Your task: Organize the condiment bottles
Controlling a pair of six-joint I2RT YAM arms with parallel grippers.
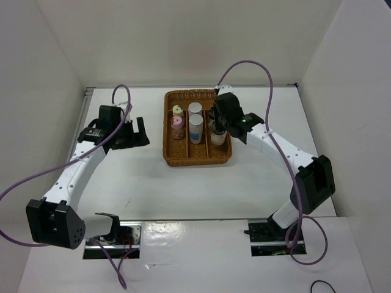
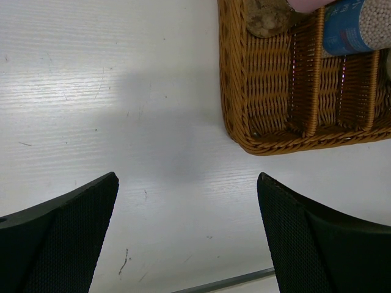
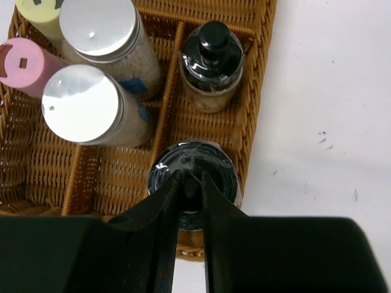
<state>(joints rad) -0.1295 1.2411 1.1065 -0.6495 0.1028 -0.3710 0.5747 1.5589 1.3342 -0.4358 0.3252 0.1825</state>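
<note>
I need to lower my right gripper next until the black-capped jar stands on the bottom of the tray's section beside the other black-capped jar, then let go. That bottom is below my right gripper.
The brown wicker tray [image 1: 197, 161] holds six jars. In the right wrist view, the yellow-capped jar [image 3: 38, 12] and pink-capped jar [image 3: 24, 64] stand in its left compartment. Two grey-capped, blue-labelled jars [image 3: 98, 27] [image 3: 82, 104] stand in the middle compartment. One black-capped jar [image 3: 212, 55] stands at the far end of the right compartment. My right gripper [image 3: 190, 177] is shut on the cap knob of the other black-capped jar [image 3: 214, 165], at that compartment's near end. My left gripper [image 2: 186, 183] is open and empty over bare table, left of the tray [image 2: 275, 79].
White walls enclose the table [image 1: 146, 183] on three sides. The left arm's purple cable [image 1: 119, 91] loops above the table left of the tray. A metal strip [image 2: 226, 282] runs along the table edge below the left gripper.
</note>
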